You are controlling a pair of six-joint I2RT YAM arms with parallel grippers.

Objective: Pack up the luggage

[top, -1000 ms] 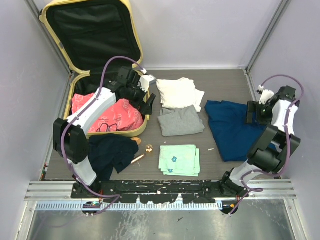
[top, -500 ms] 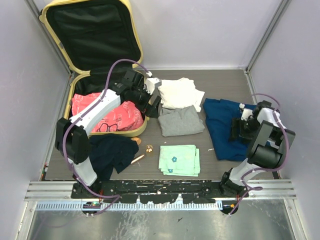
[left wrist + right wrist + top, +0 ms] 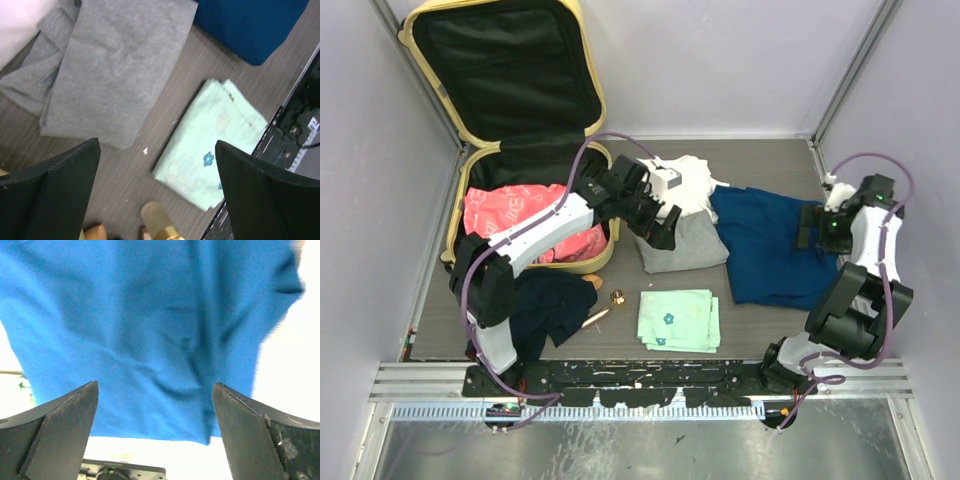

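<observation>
A loose fold runs along the blue garment's edge by the wall (image 3: 823,263) (image 3: 199,382), ahead of my open fingers. My right gripper should go down onto that fold next and close.
The luggage (image 3: 582,95) is a pale-yellow suitcase lying open at the back left, its black-lined lid upright. Red and pink clothes (image 3: 515,212) lie in its base. My left gripper (image 3: 657,226) is open and empty over the grey shirt (image 3: 690,245), just right of the suitcase; in the left wrist view (image 3: 157,150) the grey shirt (image 3: 115,65) lies beyond its fingers. My right gripper (image 3: 812,226) is open at the right edge of the blue garment (image 3: 765,250). In the right wrist view (image 3: 155,387) that blue garment (image 3: 150,325) fills the space ahead.
A white shirt (image 3: 688,180) lies behind the grey one. A folded mint-green cloth (image 3: 678,318) sits near the front, also in the left wrist view (image 3: 215,142). A dark navy garment (image 3: 555,300) lies in front of the suitcase, with a small gold-capped bottle (image 3: 618,297) beside it.
My left gripper moved right from the suitcase rim to over the grey shirt. My right gripper dipped onto the blue garment and came back up; the garment now lies further left.
</observation>
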